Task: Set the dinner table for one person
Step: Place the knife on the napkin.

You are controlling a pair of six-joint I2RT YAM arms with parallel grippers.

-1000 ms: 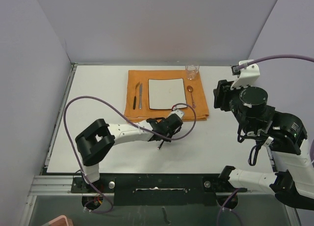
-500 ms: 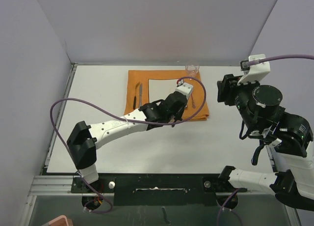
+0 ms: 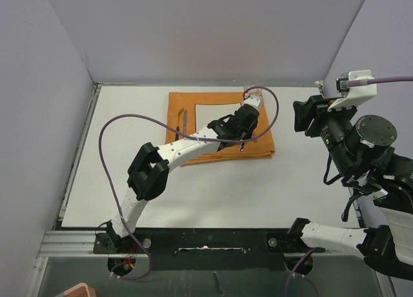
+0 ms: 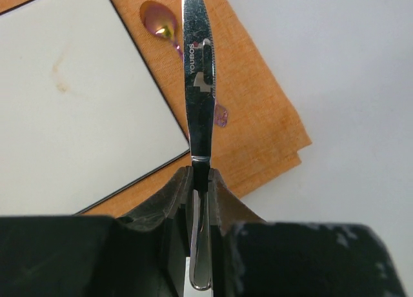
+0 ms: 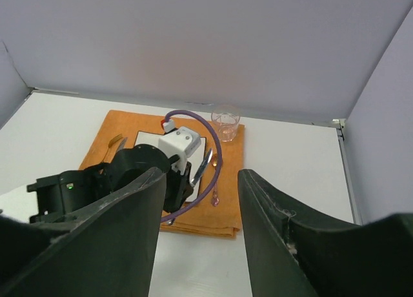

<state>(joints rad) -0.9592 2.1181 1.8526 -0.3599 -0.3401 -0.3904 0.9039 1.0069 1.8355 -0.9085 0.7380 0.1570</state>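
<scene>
The knife (image 4: 197, 84) goes onto the piece of cloth between plate and spoon next as my left gripper lowers, turns and releases, because its blade slants across the spoon beneath.
My left gripper (image 3: 240, 137) is shut on a steel knife (image 4: 197, 84) by its handle. The blade points away, hanging above the pink-gold spoon (image 4: 161, 27) that lies on the orange cloth (image 3: 219, 152) right of the square white plate (image 4: 77, 97). The knife's handle end (image 3: 241, 146) pokes out on the near side. On the white dinner table (image 3: 129, 116) the cloth holds the plate (image 3: 213, 111). My right gripper (image 5: 201, 174) hangs open and empty, high at the right (image 3: 302, 116), facing the cloth.
Two utensils (image 3: 182, 124) lie on the cloth left of the plate. A clear glass (image 5: 226, 124) stands at the cloth's far right corner. A purple cable (image 3: 113, 148) loops from the left arm. Grey walls close the table's far and side edges.
My left arm has reached forward with the knife, from the bare table in front of the cloth to above the cloth's right side. The right arm has risen a little.
</scene>
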